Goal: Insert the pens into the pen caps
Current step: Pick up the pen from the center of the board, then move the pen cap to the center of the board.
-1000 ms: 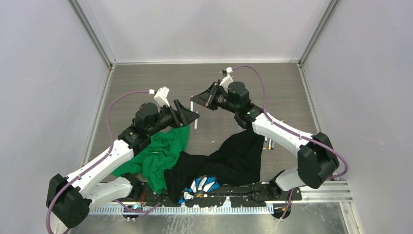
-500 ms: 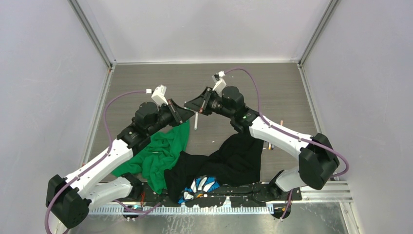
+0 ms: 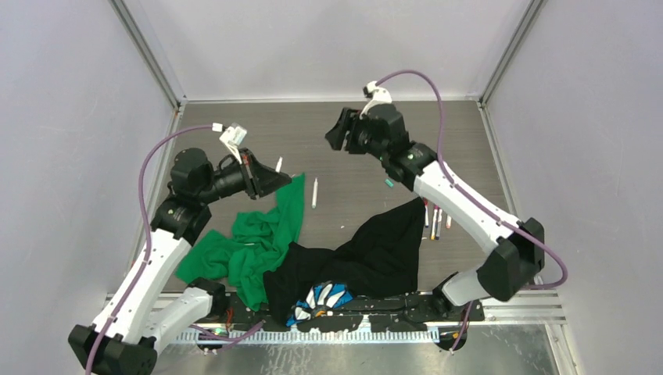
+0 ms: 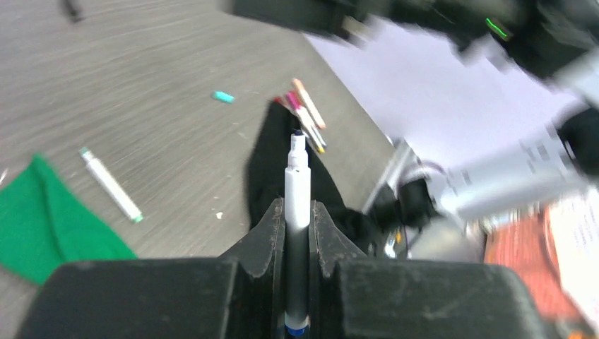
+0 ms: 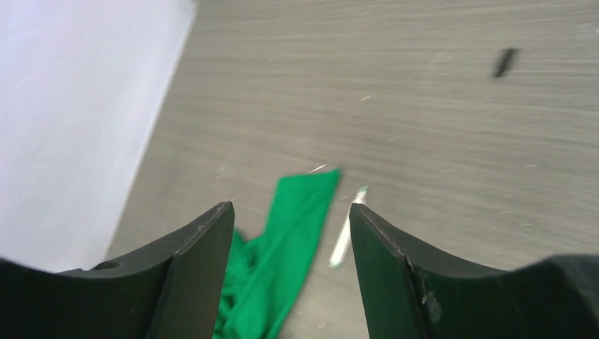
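Next, my right gripper tilts down and lowers onto the black pen cap [image 5: 505, 62] below it on the tabletop, now that the left gripper's pen is uncapped.
My left gripper [image 4: 297, 212] is shut on a white-barrelled pen [image 4: 297, 185] that sticks out past the fingers, dark tip forward, blue end at the back. In the top view that left gripper [image 3: 277, 178] hangs over the green cloth's corner, with the held pen [image 3: 279, 164] poking up. The right gripper [image 5: 291, 215] is open and holds nothing; from above, the right gripper [image 3: 335, 134] sits further back. A loose pen [image 3: 314, 193] lies on the table between the arms. A teal pen cap [image 3: 388, 183] and a black pen cap [image 5: 505, 62] lie apart.
A green cloth [image 3: 262, 238] and a black cloth [image 3: 375, 254] are heaped in front of the arm bases. Several more pens [image 3: 435, 220] lie by the black cloth's right edge. Grey walls close in the table on three sides.
The two grippers had met over the table's middle. They have drawn apart: the left swung left with the pen, and the right opened and pulled back.
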